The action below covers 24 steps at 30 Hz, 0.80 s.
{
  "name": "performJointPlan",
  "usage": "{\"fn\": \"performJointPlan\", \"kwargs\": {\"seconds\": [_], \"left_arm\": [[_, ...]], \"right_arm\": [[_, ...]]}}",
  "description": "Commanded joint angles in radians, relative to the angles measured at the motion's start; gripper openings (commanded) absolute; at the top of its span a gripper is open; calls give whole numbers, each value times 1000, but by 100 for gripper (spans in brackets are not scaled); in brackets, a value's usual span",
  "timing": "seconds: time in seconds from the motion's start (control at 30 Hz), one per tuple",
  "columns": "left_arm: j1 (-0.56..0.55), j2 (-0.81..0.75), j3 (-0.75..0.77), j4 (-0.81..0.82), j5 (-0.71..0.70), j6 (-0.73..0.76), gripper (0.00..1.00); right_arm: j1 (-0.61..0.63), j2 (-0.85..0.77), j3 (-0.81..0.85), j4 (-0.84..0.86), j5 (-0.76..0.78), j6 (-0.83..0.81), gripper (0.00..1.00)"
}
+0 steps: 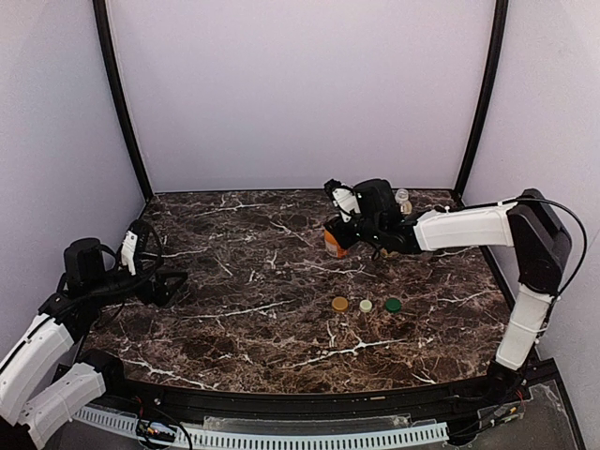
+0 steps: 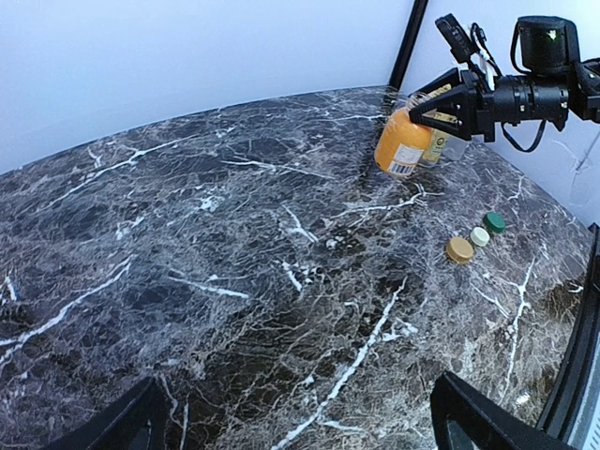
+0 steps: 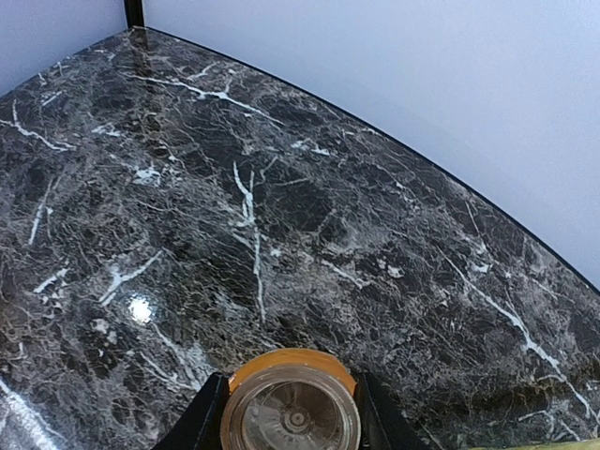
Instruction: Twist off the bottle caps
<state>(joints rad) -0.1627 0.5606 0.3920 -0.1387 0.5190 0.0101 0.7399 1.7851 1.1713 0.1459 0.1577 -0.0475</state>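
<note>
The tilted orange bottle's cap is off, so my right gripper brings the bottle down and slightly toward the yellow bottle (image 2: 435,142) next. It sets it upright on the tabletop below and releases it.
Three bottle caps lie in a row on the marble table: tan-brown (image 1: 339,304), cream-white (image 1: 366,306) and dark green (image 1: 393,305). The left wrist view shows the same tan cap (image 2: 459,249), cream cap (image 2: 480,236) and green cap (image 2: 494,222). My right gripper (image 1: 337,232) is shut on the short orange bottle (image 1: 332,246), which tilts in its fingers. That orange bottle (image 3: 291,370) has no cap, and its open mouth faces the right wrist camera. A yellow bottle (image 2: 435,142) stands just behind it, mostly hidden. A clear bottle (image 1: 403,200) stands further back. My left gripper (image 1: 161,277) is open and holds nothing.
The black enclosure posts (image 1: 120,94) rise at the back corners, and pale walls close in the table (image 1: 244,319) on three sides. The right arm (image 1: 464,228) reaches across the back right of the table.
</note>
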Motion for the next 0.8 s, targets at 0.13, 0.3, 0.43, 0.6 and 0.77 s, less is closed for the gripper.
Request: {"fn": "performJointPlan", "kwargs": {"seconds": [0.13,0.3,0.43,0.6,0.77], "left_arm": [[76,-44,-73,69,6,-85,99],[98,-53,-79,69,8,-82,99],[113,-56,-81,72,9,-85,99],[115,-53,-82,78,10,-85,99],[115,-52,-82,80,13,-82,99]], "right_arm": [[-60,80,-28,102,12,32,0],[-83,99,-42,106,-1,75,0],[-96,107,-59,107,-9,97,0],[-111,111,-63,94,-32,124,0],[-112,107,-47,55,-34,132,32]]}}
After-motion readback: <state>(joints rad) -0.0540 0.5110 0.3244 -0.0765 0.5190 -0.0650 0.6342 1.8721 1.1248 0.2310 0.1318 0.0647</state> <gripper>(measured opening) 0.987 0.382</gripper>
